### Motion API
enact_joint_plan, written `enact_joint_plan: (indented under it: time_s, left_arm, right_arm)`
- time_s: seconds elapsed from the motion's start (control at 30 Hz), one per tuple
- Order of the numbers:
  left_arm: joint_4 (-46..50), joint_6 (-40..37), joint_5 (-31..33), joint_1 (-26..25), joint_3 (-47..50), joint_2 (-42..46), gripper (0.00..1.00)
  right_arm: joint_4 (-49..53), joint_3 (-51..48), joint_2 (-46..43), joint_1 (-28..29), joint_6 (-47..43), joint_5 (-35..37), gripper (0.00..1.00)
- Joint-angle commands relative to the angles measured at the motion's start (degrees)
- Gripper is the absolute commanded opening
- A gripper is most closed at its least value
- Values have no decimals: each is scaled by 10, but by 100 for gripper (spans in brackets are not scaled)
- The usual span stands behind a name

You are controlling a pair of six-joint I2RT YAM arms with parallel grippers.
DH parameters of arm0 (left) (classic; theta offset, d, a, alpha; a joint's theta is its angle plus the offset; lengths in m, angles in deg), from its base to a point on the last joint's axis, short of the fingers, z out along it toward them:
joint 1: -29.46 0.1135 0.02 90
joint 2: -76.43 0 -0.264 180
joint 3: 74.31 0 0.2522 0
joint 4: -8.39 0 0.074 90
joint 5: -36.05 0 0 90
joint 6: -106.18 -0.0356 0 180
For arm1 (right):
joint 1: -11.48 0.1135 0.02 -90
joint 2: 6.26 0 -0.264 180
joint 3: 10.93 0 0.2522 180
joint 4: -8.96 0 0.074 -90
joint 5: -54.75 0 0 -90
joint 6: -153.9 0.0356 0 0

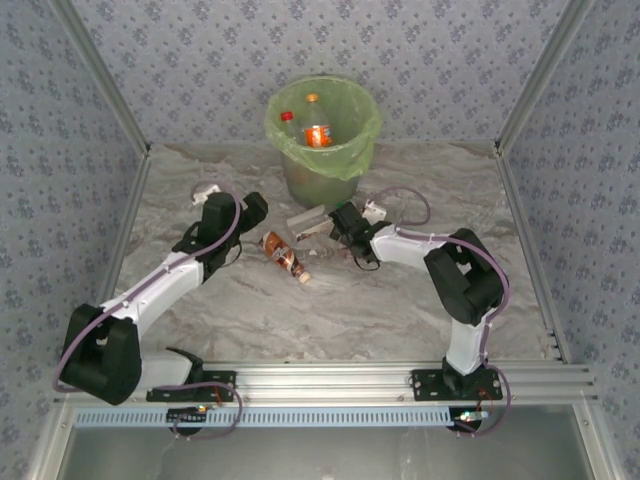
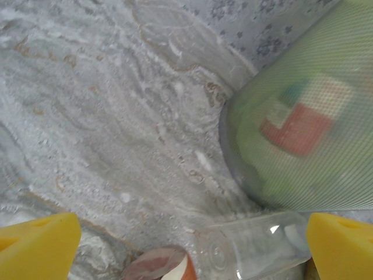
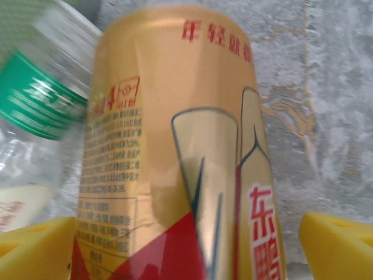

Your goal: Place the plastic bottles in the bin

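Observation:
The open yellow fingers already stand on either side of the gold-and-red-labelled bottle [image 3: 175, 146]. My right gripper sinks closer around it next and closes across its label.
The pale green bin [image 1: 345, 160] stands at the back of the table and holds two plastic bottles, one red-capped [image 1: 288, 120] and one orange [image 1: 317, 134]. A brown-labelled bottle [image 1: 285, 256] lies between the arms. My right gripper [image 1: 343, 224] is open, its yellow fingers on either side of a gold-and-red drink bottle [image 3: 175, 146]. A clear bottle with a green band [image 3: 38, 99] lies just left of the gold-and-red bottle. My left gripper [image 1: 252, 208] is open and holds nothing. Ahead of it are a clear bottle [image 2: 256, 245], the brown-labelled bottle's end [image 2: 157, 265] and the bin wall [image 2: 303, 134].
Patterned walls and metal frame posts close in the marbled table [image 1: 400, 300] on three sides. The bin's base sits close to the bottles by the right gripper. A rail [image 1: 330, 380] runs along the near edge between the arm bases.

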Motion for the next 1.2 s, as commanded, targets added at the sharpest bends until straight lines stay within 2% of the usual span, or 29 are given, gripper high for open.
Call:
enact_joint_plan:
  time_s: [0.0,0.17,0.27,0.43,0.7,0.87,1.17]
  left_arm:
    - [2,15,0,5,10,12,99]
    - [-2,18,-9,5,18,7,99]
    - [8,11,-6,5,12,-2,99]
    - [6,21,-15,3,7,-7,99]
    - [25,24,-15,2,4,-9,99]
    - [32,22,-16,2,4,-5,99]
    - [65,-30,-46,3,-14,4,99]
  right_arm:
    - [40,-7,-4,-10,-59,3,97]
    - [5,-5,4,-53,-178,-96,93]
    - [25,17,21,-70,-222,-131,93]
    - [72,42,39,-69,-224,-86,91]
    - [24,11,40,-63,-233,-82,79]
    - [22,-6,14,-54,-242,-64,72]
    - [-36,-74,-55,-40,-241,-38,62]
